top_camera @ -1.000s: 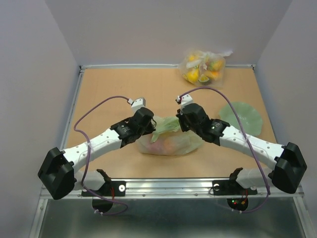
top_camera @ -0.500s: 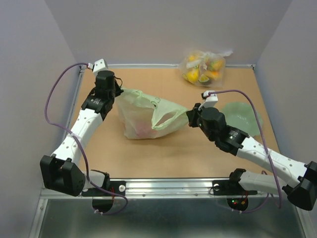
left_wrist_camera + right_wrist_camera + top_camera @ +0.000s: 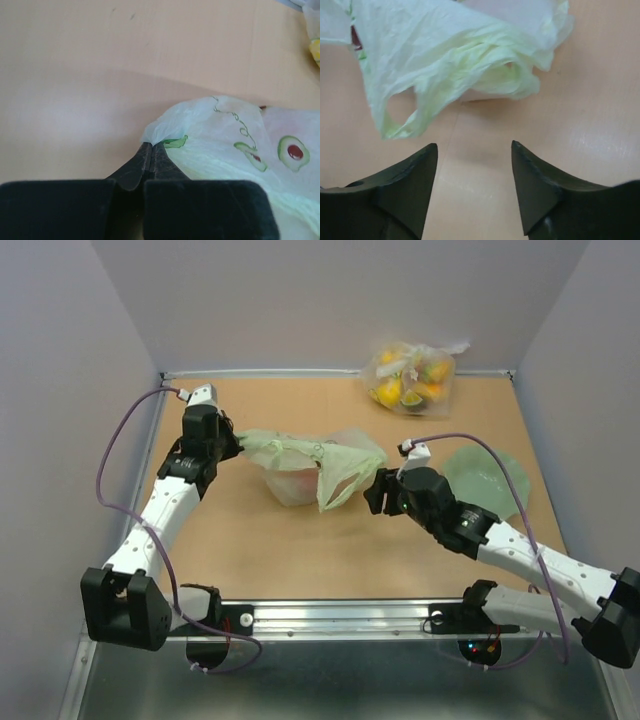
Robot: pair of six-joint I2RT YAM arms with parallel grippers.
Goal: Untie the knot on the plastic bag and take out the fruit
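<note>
The right gripper will move outward and toward the left gripper, past the bag's loop, onto the fold of the bag's printed film point(image 3: 346, 460) point(image 3: 471, 56), because only the bag's other end is held.
The pale green plastic bag point(image 3: 300, 455) lies stretched across the middle of the table, and reddish fruit point(image 3: 297, 484) shows dimly through it. My left gripper point(image 3: 233, 440) is shut on the bag's left end, the film pinched between its fingertips point(image 3: 151, 146) in the left wrist view. One handle loop point(image 3: 338, 490) hangs free on the right. The knot is out of view, as the handles lie apart. My right gripper point(image 3: 372, 496) stands open just right of that loop. In the right wrist view nothing sits between the right gripper's point(image 3: 475, 150) fingers, and the bag point(image 3: 455, 50) lies beyond them.
A clear bag of yellow fruit point(image 3: 410, 375) sits at the back right against the wall. A pale green plate point(image 3: 492, 476) lies on the right, behind my right arm. Raised rails border the table on the left and at the back.
The arms pulled the bag apart from the middle. Then my right gripper opened and let go of the handle, which dropped. My left gripper kept its hold at the far left.
</note>
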